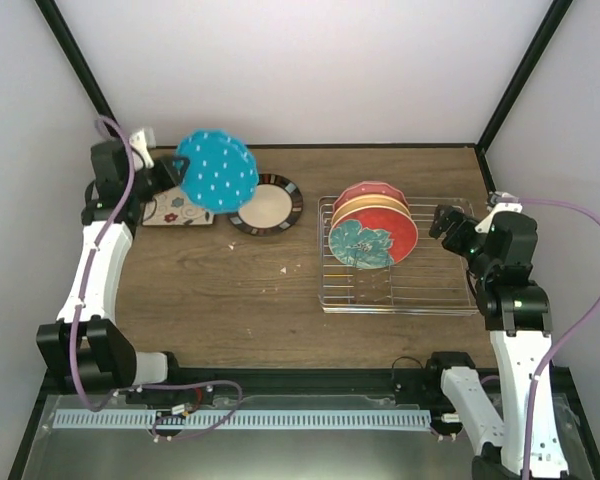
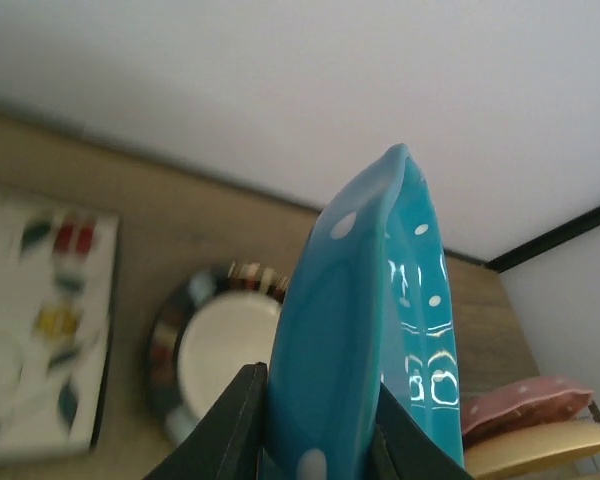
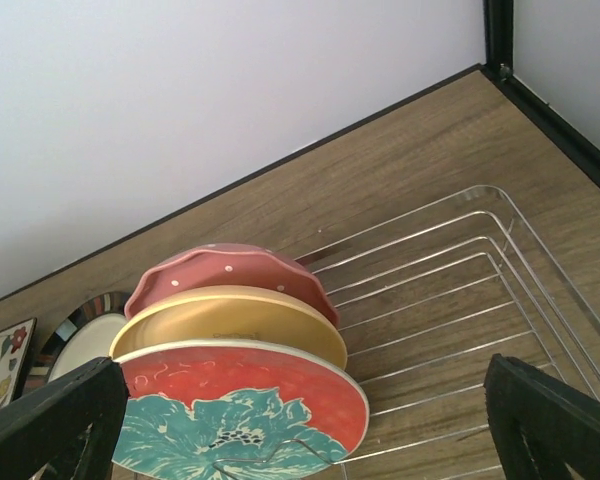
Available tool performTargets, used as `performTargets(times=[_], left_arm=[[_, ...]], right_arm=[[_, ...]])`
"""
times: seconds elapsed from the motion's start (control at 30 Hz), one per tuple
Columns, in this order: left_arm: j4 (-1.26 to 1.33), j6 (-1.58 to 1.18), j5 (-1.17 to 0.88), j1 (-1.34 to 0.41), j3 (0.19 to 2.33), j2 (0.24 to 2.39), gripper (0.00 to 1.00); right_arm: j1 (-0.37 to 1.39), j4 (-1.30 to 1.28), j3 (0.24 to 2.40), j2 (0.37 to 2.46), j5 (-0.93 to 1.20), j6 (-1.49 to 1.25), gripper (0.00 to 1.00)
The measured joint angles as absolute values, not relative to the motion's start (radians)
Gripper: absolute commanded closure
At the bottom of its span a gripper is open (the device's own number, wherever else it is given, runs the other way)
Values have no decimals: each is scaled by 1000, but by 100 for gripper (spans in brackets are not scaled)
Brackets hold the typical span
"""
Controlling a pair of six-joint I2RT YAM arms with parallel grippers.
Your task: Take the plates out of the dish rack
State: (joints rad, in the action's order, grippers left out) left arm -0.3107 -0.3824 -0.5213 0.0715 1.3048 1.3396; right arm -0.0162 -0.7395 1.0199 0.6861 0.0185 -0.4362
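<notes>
The wood before the striped-rim plate (image 1: 234, 278) is bare, so my left gripper should next move back toward my base and down, lowering the teal plate onto the table.
My left gripper (image 1: 177, 172) is shut on the rim of the teal polka-dot plate (image 1: 217, 171) and holds it in the air at the back left; in the left wrist view the plate (image 2: 355, 330) stands edge-on between my fingers (image 2: 235, 425). Below it the cream plate with dark striped rim (image 1: 267, 204) and the square cream floral plate (image 1: 176, 211) lie flat on the table. The silver wire dish rack (image 1: 435, 285) holds three upright plates: red with teal flower (image 1: 373, 241), orange-yellow (image 3: 230, 315), pink-red scalloped (image 3: 225, 267). My right gripper (image 1: 447, 227) is open just right of them.
Black frame posts (image 1: 520, 75) rise at the back corners and white walls close the table on three sides. The right half of the rack (image 3: 460, 300) has bare wires.
</notes>
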Motion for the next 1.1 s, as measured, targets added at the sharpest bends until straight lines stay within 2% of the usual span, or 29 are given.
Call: performTargets(times=[0.13,0.3,0.5,0.7,1.1], left_arm=[[-343,-471,-545,127,1089,1304,96],[-364,-514,-612,124,949,1254,96],[-372,-519,-659,93,849,1205,96],[-405,-510,-641,1,751,1186,96],[-413,-514,-573,-61,608,1186,96]], right_arm=[[-16,-707,1020,723,45,-415,0],[-16,-695,1021,770,68,-378,0],[-16,-695,1034,785,78,-351,0],[-16,-694,1045,786,79,-332,0],[-16,-706,1054,791,78,-310,0]])
